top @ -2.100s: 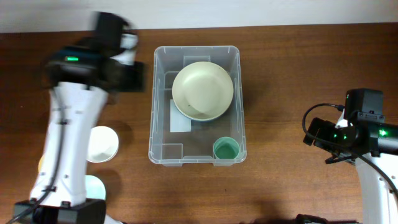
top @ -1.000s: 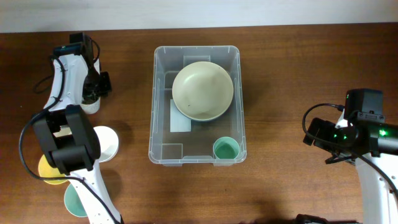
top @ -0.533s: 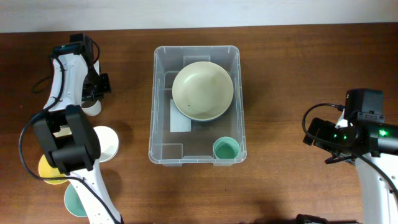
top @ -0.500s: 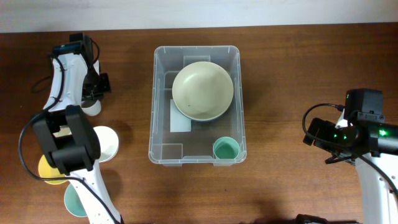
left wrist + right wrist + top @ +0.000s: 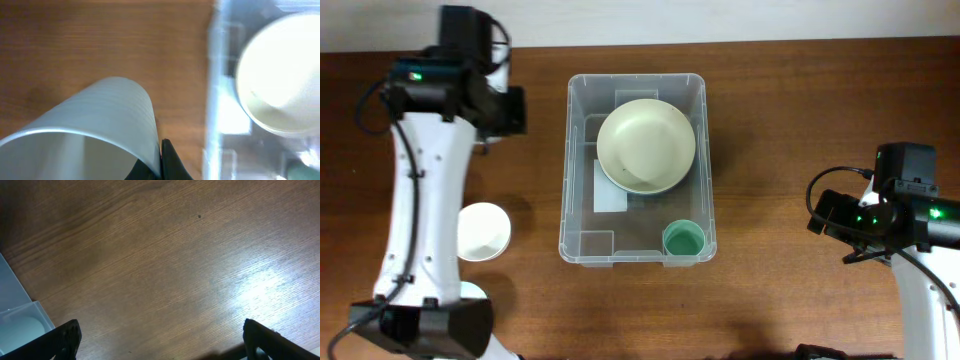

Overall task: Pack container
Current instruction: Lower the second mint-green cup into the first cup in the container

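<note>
The green cup (image 5: 683,240) at the container's near corner is empty, so my left gripper will turn first to get the white cup across the container down into it.
The container (image 5: 582,180), a large clear bin, stands mid-table with a cream bowl (image 5: 646,146) and a small green cup (image 5: 683,240) inside. My left gripper (image 5: 159,156) is shut on the wall of a white cup (image 5: 100,115), pinching its rim. It holds the cup above the wood just left of the container's wall (image 5: 216,100). From overhead the left arm (image 5: 455,85) covers the cup. The cream bowl (image 5: 280,85) shows bright in the left wrist view. My right gripper (image 5: 162,345) hangs open over bare wood right of the container, nothing between its fingers.
A white bowl (image 5: 483,231) sits on the table left of the container. A pale teal dish (image 5: 470,292) peeks out beside the left arm's base. The container's corner (image 5: 15,310) shows at the left edge of the right wrist view.
My left gripper closed on the white cup, then lifted it off the table and carried it up and towards the container. The right arm has not moved.
</note>
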You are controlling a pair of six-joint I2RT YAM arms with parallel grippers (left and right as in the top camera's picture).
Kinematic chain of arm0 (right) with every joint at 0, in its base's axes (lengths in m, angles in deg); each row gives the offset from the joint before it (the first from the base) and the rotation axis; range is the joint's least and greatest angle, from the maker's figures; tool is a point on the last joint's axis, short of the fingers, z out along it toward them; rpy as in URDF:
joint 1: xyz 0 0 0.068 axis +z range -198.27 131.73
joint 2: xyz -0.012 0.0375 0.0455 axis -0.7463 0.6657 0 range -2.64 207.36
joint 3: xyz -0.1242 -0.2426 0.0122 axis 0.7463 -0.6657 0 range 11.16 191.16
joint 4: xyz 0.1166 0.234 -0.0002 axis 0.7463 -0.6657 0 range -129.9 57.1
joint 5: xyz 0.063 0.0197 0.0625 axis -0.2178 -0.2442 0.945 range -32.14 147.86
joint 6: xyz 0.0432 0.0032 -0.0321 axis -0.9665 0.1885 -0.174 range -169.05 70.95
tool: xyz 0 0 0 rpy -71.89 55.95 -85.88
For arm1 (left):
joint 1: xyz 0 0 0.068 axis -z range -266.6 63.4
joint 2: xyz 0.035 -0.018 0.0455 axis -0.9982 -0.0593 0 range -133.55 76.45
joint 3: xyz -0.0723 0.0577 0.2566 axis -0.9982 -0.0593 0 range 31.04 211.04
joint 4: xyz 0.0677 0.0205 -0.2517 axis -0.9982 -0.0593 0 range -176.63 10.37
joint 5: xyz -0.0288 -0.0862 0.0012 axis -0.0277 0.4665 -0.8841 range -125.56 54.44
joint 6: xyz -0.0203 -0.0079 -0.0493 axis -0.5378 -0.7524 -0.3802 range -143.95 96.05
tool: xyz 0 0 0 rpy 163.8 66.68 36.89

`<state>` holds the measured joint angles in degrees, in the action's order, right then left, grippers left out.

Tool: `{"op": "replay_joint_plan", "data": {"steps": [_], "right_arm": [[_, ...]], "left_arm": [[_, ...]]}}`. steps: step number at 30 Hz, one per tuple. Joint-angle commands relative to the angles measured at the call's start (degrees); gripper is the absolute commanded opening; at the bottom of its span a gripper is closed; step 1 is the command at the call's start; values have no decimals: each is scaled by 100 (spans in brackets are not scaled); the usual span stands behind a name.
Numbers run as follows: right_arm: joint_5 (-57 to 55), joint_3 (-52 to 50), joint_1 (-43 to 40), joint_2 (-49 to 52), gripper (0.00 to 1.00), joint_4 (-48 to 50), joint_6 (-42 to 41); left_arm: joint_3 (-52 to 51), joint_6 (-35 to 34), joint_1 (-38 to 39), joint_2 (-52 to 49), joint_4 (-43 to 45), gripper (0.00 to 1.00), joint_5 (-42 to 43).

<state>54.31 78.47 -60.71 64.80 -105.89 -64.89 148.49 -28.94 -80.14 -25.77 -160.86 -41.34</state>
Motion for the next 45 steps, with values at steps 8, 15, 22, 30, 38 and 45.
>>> {"op": "replay_joint_plan", "data": {"steps": [8, 15, 22, 30, 38, 45], "right_arm": [[9, -24, -37, -55, 99, 35, 39], [9, -24, -37, -55, 99, 33, 37], [9, -24, -37, -55, 99, 33, 37], [9, -24, -37, -55, 99, 17, 37], [9, -24, -37, -55, 99, 17, 37], [11, -24, -37, -55, 99, 13, 37]], "left_arm": [[-9, -9, 2061, -81, -258, 0, 562], [-22, -15, 3119, -96, -413, 0, 984], [-74, -144, 3952, -332, -369, 0, 1408], [-483, -142, 4509, -1086, -304, 0, 1838], [-643, -140, 4553, -1399, -232, 1, 1847], [-640, -136, 4522, -1403, -201, 50, 1609]]}}
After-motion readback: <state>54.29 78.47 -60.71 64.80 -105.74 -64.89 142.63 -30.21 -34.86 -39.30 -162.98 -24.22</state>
